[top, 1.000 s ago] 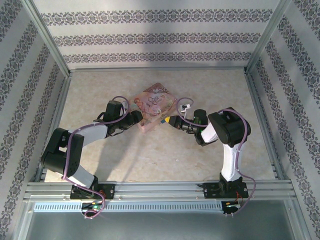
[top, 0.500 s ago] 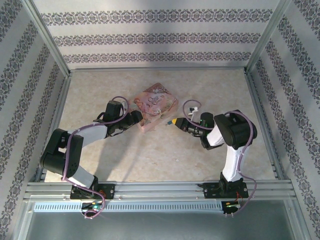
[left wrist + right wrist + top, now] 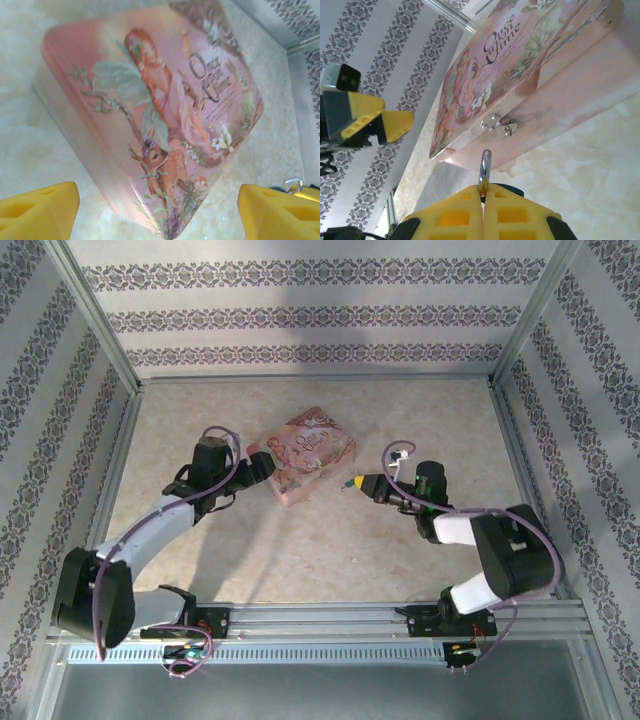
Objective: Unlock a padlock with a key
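Observation:
I will back my right gripper off the box [image 3: 303, 454] next, then lower and release the padlock there.
My right gripper [image 3: 483, 192] is shut on the padlock [image 3: 485, 167]. Its silver shackle sticks out past the yellow fingertips, and a dark bluish body sits between them. The padlock [image 3: 346, 483] hangs a short way right of the pink illustrated box [image 3: 303, 454], apart from the box's silver clasp [image 3: 499, 125]. My left gripper [image 3: 160, 220] is open at the box's near-left corner, its yellow fingers [image 3: 37, 210] spread wide on either side and touching nothing. In the left wrist view the shackle [image 3: 294, 184] peeks out at the lower right. The key is hidden.
The pink box [image 3: 150, 110] lies flat on the marbled table [image 3: 300, 550], turned diagonally. Patterned walls and a metal frame [image 3: 310, 380] close in the back and sides. Open floor lies in front of the box, between the two arms.
My right gripper has drawn back to the right, away from the box, with the padlock in it. My left gripper has opened wider and that arm has stretched out higher on the left.

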Robot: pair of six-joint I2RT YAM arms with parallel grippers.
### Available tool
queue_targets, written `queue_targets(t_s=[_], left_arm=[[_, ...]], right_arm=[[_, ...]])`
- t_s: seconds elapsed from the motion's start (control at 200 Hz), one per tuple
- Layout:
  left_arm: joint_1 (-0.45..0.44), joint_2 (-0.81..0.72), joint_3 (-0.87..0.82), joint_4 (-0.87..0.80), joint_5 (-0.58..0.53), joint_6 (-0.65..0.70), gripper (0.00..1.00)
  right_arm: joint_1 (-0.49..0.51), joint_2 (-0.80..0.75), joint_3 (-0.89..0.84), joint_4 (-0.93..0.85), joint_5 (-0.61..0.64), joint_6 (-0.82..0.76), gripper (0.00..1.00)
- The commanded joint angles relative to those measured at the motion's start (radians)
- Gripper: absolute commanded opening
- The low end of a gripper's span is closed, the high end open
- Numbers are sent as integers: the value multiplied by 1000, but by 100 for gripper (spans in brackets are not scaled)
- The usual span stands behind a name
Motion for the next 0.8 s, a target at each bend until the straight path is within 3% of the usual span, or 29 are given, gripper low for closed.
queue_targets(t_s=[0.0,0.15,0.39,0.6,0.795], left_arm=[[8,-71,7,-69,-98,61,84],[17,-169,-21,-80,-181,94,85],[32,-334,-97,-40,-313,110,88],[42,-397,-115,-65,-354,121,90],[45,-397,-120,-72,-349,118,90]], right_arm=[[-1,-118,19,-327,10,-139,0],[7,-285,51,-649,32,-239,0],[45,-438,65,-979,65,-280,0],[93,-472,32,-1077,99,-247,0],[136,-398,26,-1083,121,-238,0]])
